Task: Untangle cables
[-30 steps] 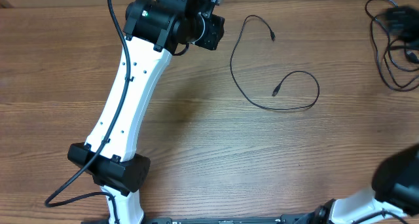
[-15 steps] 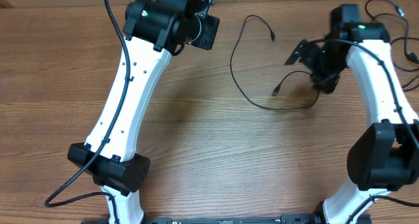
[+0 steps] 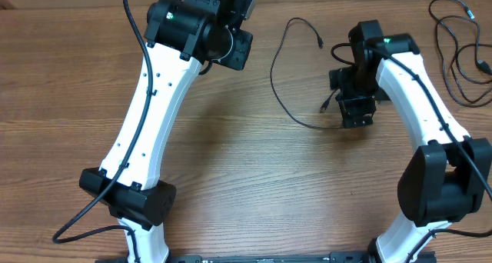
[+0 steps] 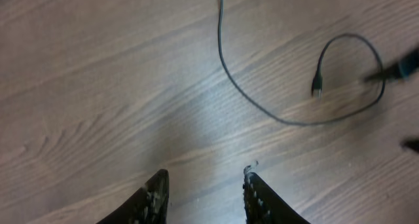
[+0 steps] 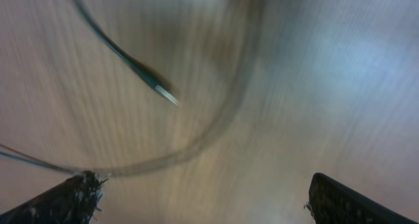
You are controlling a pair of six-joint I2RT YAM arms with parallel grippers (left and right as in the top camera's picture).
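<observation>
I will next lower my right gripper's wide-open fingers onto the cable's curled plug end (image 5: 124,57), which lies below my gripper, to close them around the thin black cable.
A loose thin black cable (image 3: 274,86) lies on the wooden table (image 3: 231,163), curving from a plug (image 3: 320,41) at the back round to a second plug (image 3: 324,107). My right gripper (image 3: 356,111) hangs over the right side of that loop, wide open and empty. Its wrist view is blurred and shows the cable's silver-tipped plug (image 5: 162,92) between and ahead of the fingers (image 5: 203,191). My left gripper (image 3: 234,49) is at the back, left of the cable, open and empty (image 4: 204,185). Its view shows the cable (image 4: 226,63) ahead.
A tangle of more black cables (image 3: 461,55) lies at the back right corner of the table. The left arm's white links run from the front left up to the back centre.
My right arm has swung in from the right edge and now sits over the loose cable's loop. The left gripper has shifted slightly. The cable has not moved.
</observation>
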